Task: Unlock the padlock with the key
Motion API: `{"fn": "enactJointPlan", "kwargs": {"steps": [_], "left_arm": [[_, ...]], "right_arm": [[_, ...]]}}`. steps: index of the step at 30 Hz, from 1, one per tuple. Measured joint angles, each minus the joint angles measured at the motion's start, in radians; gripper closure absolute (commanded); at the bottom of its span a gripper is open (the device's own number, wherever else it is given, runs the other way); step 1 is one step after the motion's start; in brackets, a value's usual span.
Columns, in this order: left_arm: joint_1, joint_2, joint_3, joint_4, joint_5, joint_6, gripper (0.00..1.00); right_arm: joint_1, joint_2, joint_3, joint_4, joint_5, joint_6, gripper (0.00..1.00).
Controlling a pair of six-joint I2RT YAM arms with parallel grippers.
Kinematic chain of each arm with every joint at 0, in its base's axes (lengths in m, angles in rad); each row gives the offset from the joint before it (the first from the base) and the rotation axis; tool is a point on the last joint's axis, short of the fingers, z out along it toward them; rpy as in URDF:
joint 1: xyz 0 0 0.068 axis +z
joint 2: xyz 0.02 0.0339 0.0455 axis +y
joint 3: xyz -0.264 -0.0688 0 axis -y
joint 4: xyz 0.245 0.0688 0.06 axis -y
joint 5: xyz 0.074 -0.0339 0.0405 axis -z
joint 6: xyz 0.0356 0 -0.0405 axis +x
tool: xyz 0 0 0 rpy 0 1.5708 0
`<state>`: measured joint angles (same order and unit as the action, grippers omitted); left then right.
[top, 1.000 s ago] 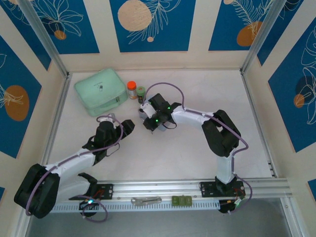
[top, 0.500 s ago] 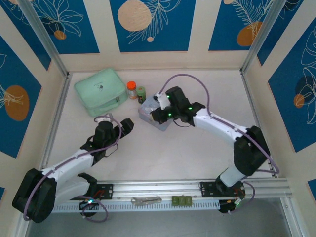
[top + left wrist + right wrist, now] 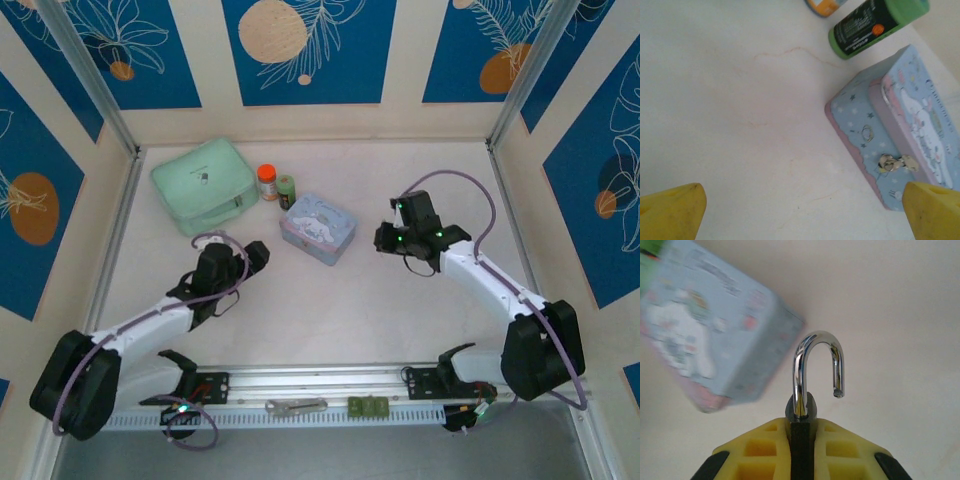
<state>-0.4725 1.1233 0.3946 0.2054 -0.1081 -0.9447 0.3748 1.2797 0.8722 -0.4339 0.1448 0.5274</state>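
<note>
My right gripper will next move back and down to the bare tabletop beside the light-blue tin. It will release the padlock (image 3: 800,436) there, since the padlock's shackle is open.
The padlock (image 3: 800,436) has its black body clamped between the yellow pads of my right gripper (image 3: 801,445). Its silvery shackle (image 3: 799,371) points up with its free end out of the body, swung open. In the top view my right gripper (image 3: 386,241) is right of the light-blue tin (image 3: 318,228). My left gripper (image 3: 256,254) is left of the tin, low over the table. It is open, with its yellow fingertips (image 3: 671,212) far apart and bare table between them. The key is out of view.
The light-blue tin (image 3: 900,130) shows a small metal clasp (image 3: 896,163) on its front. A green-capped bottle (image 3: 286,186) and an orange-capped jar (image 3: 267,180) stand behind it. A mint-green case (image 3: 204,184) is at the back left, and a grey tool (image 3: 296,406) lies on the front rail.
My right arm has swung away from the tin to the right, carrying the padlock, and the tin's lid now shows uncovered. The left arm has barely moved.
</note>
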Motion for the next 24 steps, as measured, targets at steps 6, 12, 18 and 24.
{"fn": "enactJointPlan", "kwargs": {"steps": [6,12,18,24], "left_arm": [[0.000,0.072,0.050,0.042,0.038,0.000,0.00],[0.001,0.092,0.065,0.071,0.064,0.000,0.00],[0.001,0.073,0.064,0.063,0.067,0.000,0.00],[0.001,-0.002,0.059,0.046,0.050,0.003,0.00]], "right_arm": [[-0.001,0.026,-0.089,-0.027,0.013,0.056,1.00],[0.021,0.116,-0.106,-0.005,0.022,0.100,1.00],[0.045,0.192,-0.106,0.026,0.040,0.114,0.97],[0.050,0.218,-0.106,0.037,0.040,0.127,0.81]]}}
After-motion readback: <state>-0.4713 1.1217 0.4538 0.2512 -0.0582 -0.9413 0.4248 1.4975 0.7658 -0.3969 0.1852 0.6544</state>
